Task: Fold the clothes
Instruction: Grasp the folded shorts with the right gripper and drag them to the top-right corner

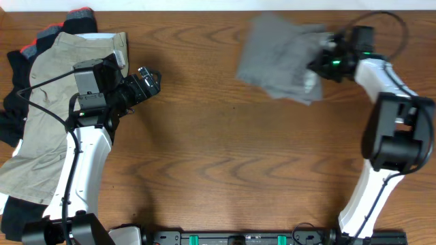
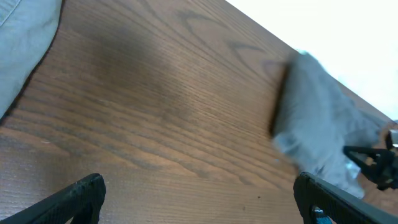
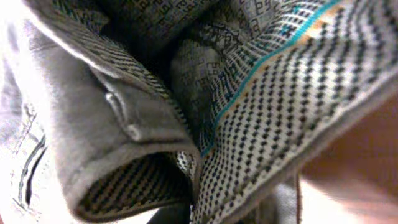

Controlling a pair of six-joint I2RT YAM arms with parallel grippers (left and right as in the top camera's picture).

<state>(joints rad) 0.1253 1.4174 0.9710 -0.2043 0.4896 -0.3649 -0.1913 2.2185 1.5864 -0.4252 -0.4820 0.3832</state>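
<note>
The right gripper moves to the right in the overhead view next, drawing the grey shorts (image 1: 283, 58) onto the table's back corner to release them, since it lies bare.
The grey shorts (image 1: 283, 58) lie bunched and blurred at the table's back right; they also show in the left wrist view (image 2: 317, 124). My right gripper (image 1: 323, 62) is at their right edge, shut on the cloth. The right wrist view is filled with grey fabric and dotted pocket lining (image 3: 124, 124), and its fingers are hidden. My left gripper (image 1: 148, 79) is open and empty over bare wood (image 2: 205, 205), just right of the khaki shorts (image 1: 48, 88).
The khaki shorts lie on black garments (image 1: 10, 109) at the left edge, with a red-banded piece (image 1: 78, 15) at the back left corner. The wooden table (image 1: 218, 150) runs between the arms. The arm bases stand at the front edge.
</note>
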